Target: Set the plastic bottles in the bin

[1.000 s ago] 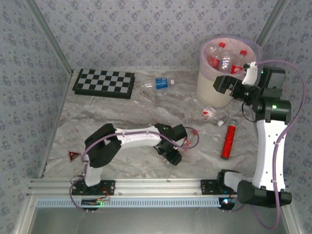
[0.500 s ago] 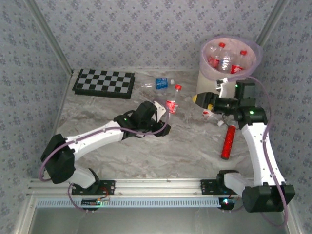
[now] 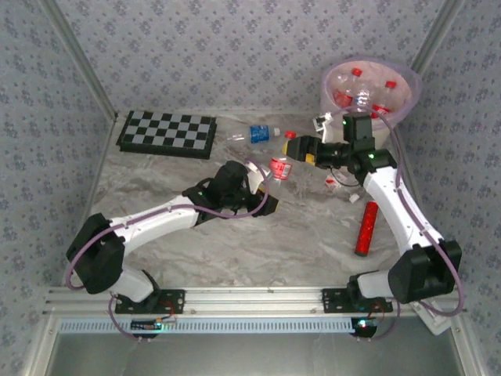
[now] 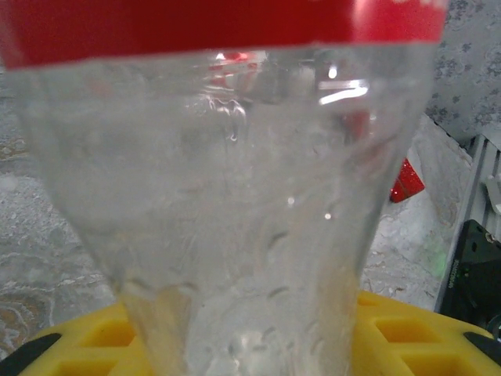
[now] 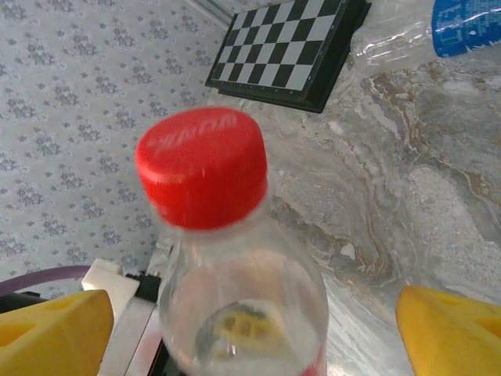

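The right gripper closes on the bottle's neck between its open fingers next, below the bottle's cap, as my left gripper holds the bottle's lower body.
A clear plastic bottle [image 3: 279, 168] with a red label and red cap [image 5: 201, 164] is held upright above mid-table, my left gripper [image 3: 264, 197] shut on its lower body. Its clear wall [image 4: 235, 235] sits between my left gripper's [image 4: 250, 348] yellow fingers [image 4: 399, 333]. My right gripper [image 3: 300, 149] is open around the bottle's neck; in its wrist view my right gripper [image 5: 250, 329] has both yellow fingertips [image 5: 47, 333] well apart from the bottle. The cream bin [image 3: 368, 90] at the back right holds several bottles. A blue-labelled bottle [image 3: 254, 134] lies near the back wall. A crushed bottle [image 3: 337, 182] lies before the bin.
A black-and-white checkerboard [image 3: 167, 133] lies at the back left. A solid red tube [image 3: 366, 227] lies right of centre, beside the right arm. Walls close the table at the back and both sides.
The left arm has risen from low over the table and now holds the red-labelled bottle upright. The right gripper has come from the bin down and left to the bottle's cap.
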{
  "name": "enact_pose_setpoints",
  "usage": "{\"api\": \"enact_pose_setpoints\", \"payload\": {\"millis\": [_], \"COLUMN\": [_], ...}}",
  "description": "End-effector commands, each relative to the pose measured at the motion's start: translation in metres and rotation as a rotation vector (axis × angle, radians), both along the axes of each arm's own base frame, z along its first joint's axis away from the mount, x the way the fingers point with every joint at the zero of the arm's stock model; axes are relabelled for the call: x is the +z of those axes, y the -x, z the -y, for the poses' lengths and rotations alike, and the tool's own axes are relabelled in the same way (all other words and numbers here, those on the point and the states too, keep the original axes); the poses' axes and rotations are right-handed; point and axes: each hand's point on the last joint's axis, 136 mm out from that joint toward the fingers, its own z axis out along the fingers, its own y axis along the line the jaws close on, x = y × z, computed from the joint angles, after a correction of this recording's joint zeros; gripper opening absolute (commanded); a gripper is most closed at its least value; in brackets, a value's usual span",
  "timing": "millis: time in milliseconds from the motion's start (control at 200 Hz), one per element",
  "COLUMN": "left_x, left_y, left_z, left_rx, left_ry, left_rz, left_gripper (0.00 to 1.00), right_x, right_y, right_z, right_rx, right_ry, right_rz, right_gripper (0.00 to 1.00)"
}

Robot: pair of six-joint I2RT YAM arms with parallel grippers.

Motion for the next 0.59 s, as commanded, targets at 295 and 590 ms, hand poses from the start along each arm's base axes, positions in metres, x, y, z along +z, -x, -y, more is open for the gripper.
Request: {"api": "enact_pose_setpoints", "payload": {"millis": [295, 590], "left_x": [0.03, 0.039], "left_y": [0.008, 0.009], "left_z": [0.018, 0.018], "left_rx": [-0.084, -0.082], "left_ry": [0.061, 0.041], "left_rz": [0.004, 0.021], "left_gripper": [0.0, 0.22], "right_x": [0.021, 0.033], "right_y": [0.001, -0.001], "right_z": [-0.003, 0.004], "right_rx": [0.017, 0.008], "right_ry": [0.032, 0.025], "right_rz": [0.082, 0.117], "right_gripper": [0.52, 0.24]}}
